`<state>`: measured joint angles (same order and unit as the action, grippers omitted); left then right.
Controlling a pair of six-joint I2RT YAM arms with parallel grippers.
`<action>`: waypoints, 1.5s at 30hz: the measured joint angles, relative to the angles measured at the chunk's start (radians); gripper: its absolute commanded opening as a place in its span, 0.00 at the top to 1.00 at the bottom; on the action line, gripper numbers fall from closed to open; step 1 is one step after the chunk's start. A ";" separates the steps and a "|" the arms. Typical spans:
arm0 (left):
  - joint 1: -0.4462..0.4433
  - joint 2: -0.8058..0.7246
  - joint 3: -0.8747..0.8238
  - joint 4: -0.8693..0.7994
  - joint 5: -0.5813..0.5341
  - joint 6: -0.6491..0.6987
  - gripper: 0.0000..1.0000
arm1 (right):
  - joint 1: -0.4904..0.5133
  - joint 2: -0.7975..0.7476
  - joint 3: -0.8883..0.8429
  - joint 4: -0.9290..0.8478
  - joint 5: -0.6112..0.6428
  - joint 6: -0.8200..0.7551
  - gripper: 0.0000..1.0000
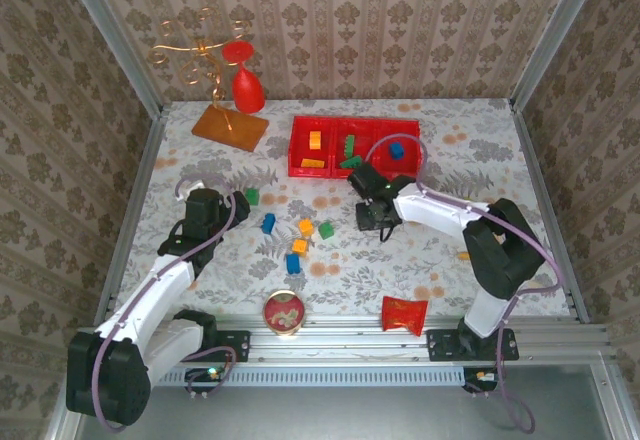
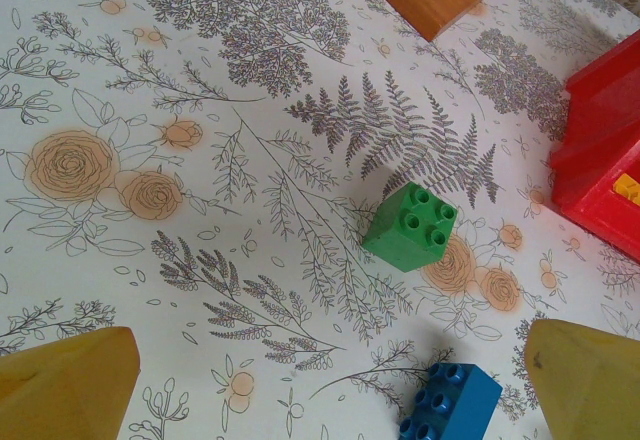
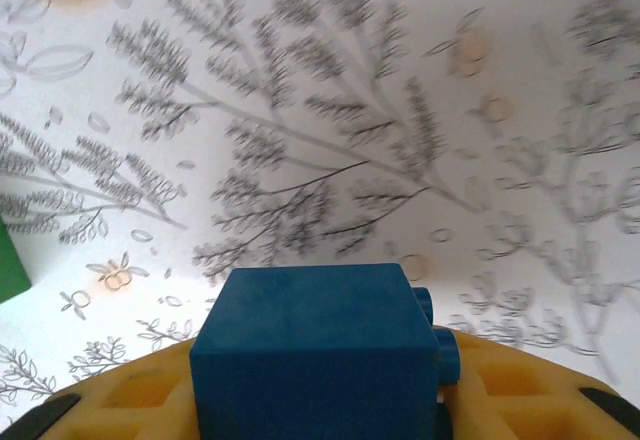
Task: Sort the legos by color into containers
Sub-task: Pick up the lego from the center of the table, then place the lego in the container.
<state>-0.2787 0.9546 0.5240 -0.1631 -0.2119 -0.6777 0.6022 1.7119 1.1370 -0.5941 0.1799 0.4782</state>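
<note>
The right gripper carries the blue lego outward next and releases it into the end container, which lies outward of the gripper and already holds blue.
Three joined red containers (image 1: pixel 345 132) stand at the back; the left one holds yellow/orange legos, the middle green, the right a blue one (image 1: pixel 397 149). Loose legos lie mid-table: green (image 1: pixel 252 196), blue (image 1: pixel 268 223), orange (image 1: pixel 306 226), green (image 1: pixel 326 230), orange (image 1: pixel 299 246), blue (image 1: pixel 293 263). My left gripper (image 1: pixel 232 203) hangs open over the table. In its wrist view, a green lego (image 2: pixel 410 225) and a blue lego (image 2: pixel 450 405) lie ahead of the left gripper (image 2: pixel 330 355). My right gripper (image 1: pixel 375 215) is shut on a blue lego (image 3: pixel 310 350), above the floral table.
A gold wire stand on an orange flat base (image 1: pixel 230 125) with a red wine glass (image 1: pixel 246 85) stands at the back left. A round red-gold tin (image 1: pixel 283 313) and a red packet (image 1: pixel 404 313) lie near the front rail. A small orange piece (image 1: pixel 463 255) lies at the right.
</note>
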 measured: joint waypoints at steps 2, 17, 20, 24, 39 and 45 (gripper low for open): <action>0.000 0.000 0.000 0.000 0.000 0.000 0.00 | -0.024 -0.026 0.001 -0.013 0.016 -0.008 0.81; 0.000 0.006 0.000 0.000 0.015 0.000 0.00 | -0.227 0.010 0.303 -0.014 0.054 -0.075 0.80; 0.000 0.006 0.000 0.000 0.021 0.000 0.00 | -0.259 0.082 0.384 -0.010 0.058 -0.089 0.80; 0.000 0.007 0.000 0.000 0.031 0.000 0.00 | -0.289 0.178 0.458 -0.008 0.062 -0.107 0.80; 0.000 0.055 0.013 0.000 0.060 0.000 0.00 | -0.323 0.348 0.549 -0.015 0.076 -0.136 0.74; 0.000 0.066 0.022 0.003 0.072 0.000 0.00 | -0.323 0.354 0.551 -0.014 0.079 -0.136 0.65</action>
<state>-0.2787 1.0203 0.5457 -0.1596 -0.1398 -0.6773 0.2790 2.0659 1.6878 -0.6086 0.2588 0.3420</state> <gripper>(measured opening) 0.999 0.450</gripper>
